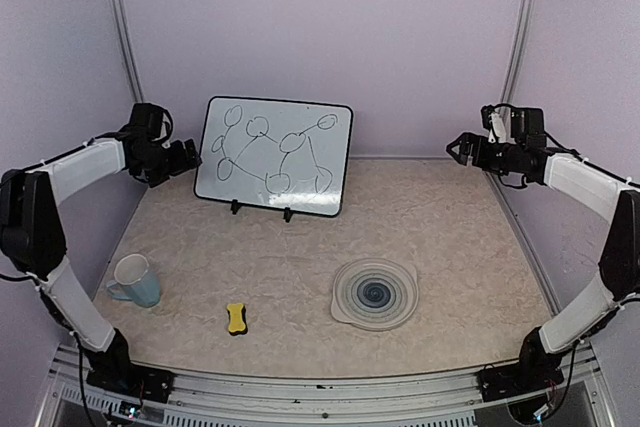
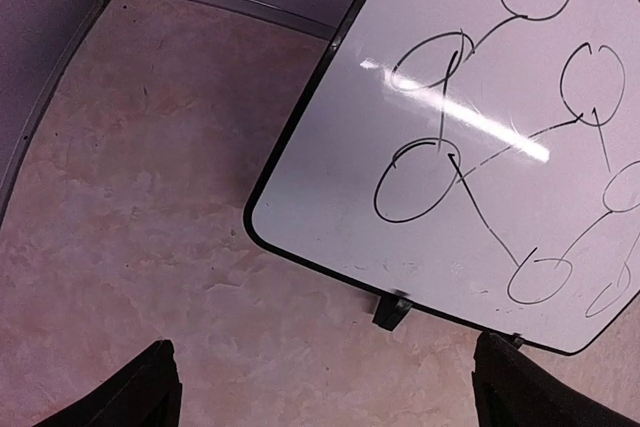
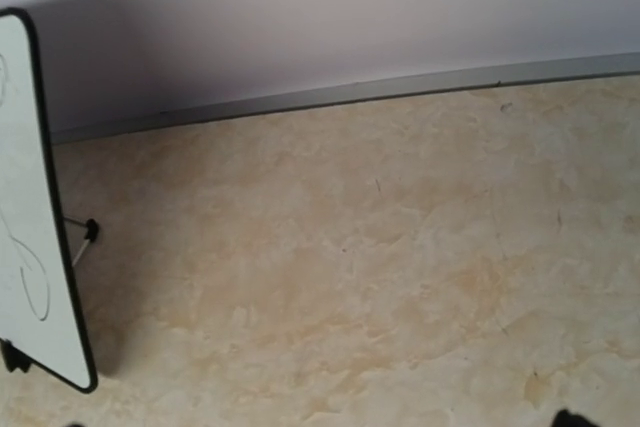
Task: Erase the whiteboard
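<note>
Next, my left gripper should swing down to its right in the top view and close on the whiteboard's plate-side black foot [image 1: 288, 215] [image 2: 515, 340], which juts out there below the gripper.
The whiteboard [image 1: 275, 157] stands tilted on small black feet at the back of the table, covered in black marker loops and lines. My left gripper [image 1: 190, 159] hovers just left of the board's left edge. It is open and empty; in the left wrist view its fingertips [image 2: 135, 397] stand wide apart below the board's [image 2: 480, 147] lower edge. My right gripper [image 1: 456, 148] is raised at the back right, well away from the board, open and empty. The right wrist view shows the board's edge [image 3: 25, 197] at far left.
A yellow eraser block [image 1: 236, 318] lies near the front, left of centre. A light blue mug [image 1: 133, 280] stands at the front left. A round grey ringed plate [image 1: 375, 293] lies at the front right of centre. Walls close in on three sides.
</note>
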